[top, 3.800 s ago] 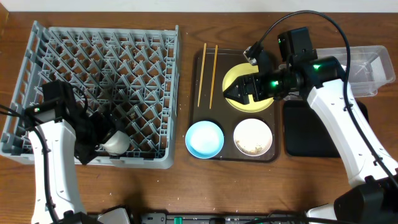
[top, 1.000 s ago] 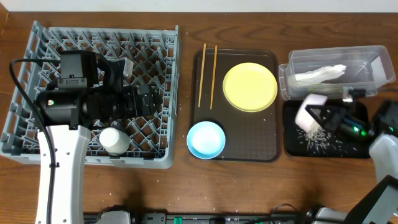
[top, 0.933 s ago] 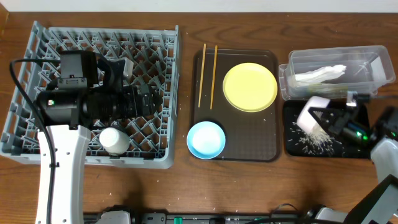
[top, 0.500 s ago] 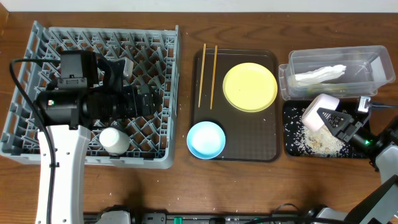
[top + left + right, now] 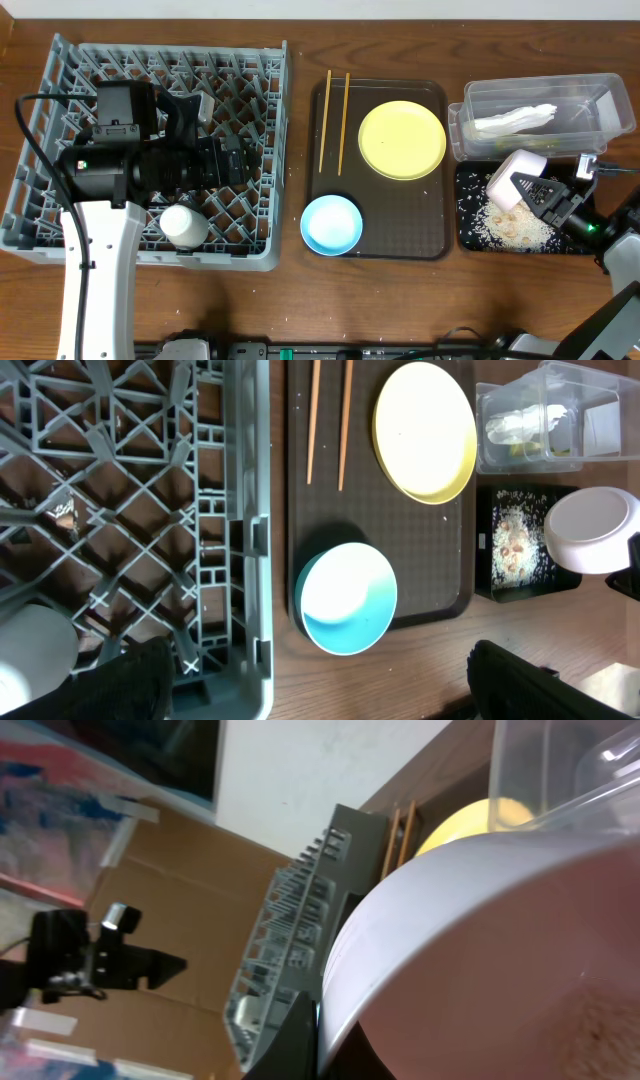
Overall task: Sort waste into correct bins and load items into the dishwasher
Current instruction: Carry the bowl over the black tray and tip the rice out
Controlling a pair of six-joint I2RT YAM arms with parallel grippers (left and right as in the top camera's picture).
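Next, my right gripper should turn the white bowl (image 5: 514, 178) upright, shift left in the overhead view, then bring it down onto the serving tray's bare corner (image 5: 406, 222), since that spot lies empty.
My right gripper (image 5: 540, 192) is shut on the rim of the small white bowl (image 5: 514, 178), which it holds tipped over the shallow black tray (image 5: 470, 235). Whitish rice crumbs (image 5: 517, 226) lie in a heap on that tray. The clear tub (image 5: 590, 95) behind it holds the crumpled white napkin (image 5: 515, 120). The yellow plate (image 5: 402, 140), the light blue bowl (image 5: 331, 223) and two chopsticks (image 5: 333, 120) rest on the brown serving tray (image 5: 420, 235). My left gripper (image 5: 320, 695) hangs open over the grey dish rack (image 5: 60, 120). The lower right part of the right wrist view is filled by the white bowl (image 5: 480, 940).
A white rounded item (image 5: 185, 226) sits in the rack near its front edge. The rack fills the table's left part, the serving tray the middle, the tub and black tray the right. Bare wood runs along the front edge.
The right gripper has carried the tipped white bowl from the serving tray to the right over the black tray. Crumbs have fallen out and the heap has grown. The left arm has risen and moved sideways.
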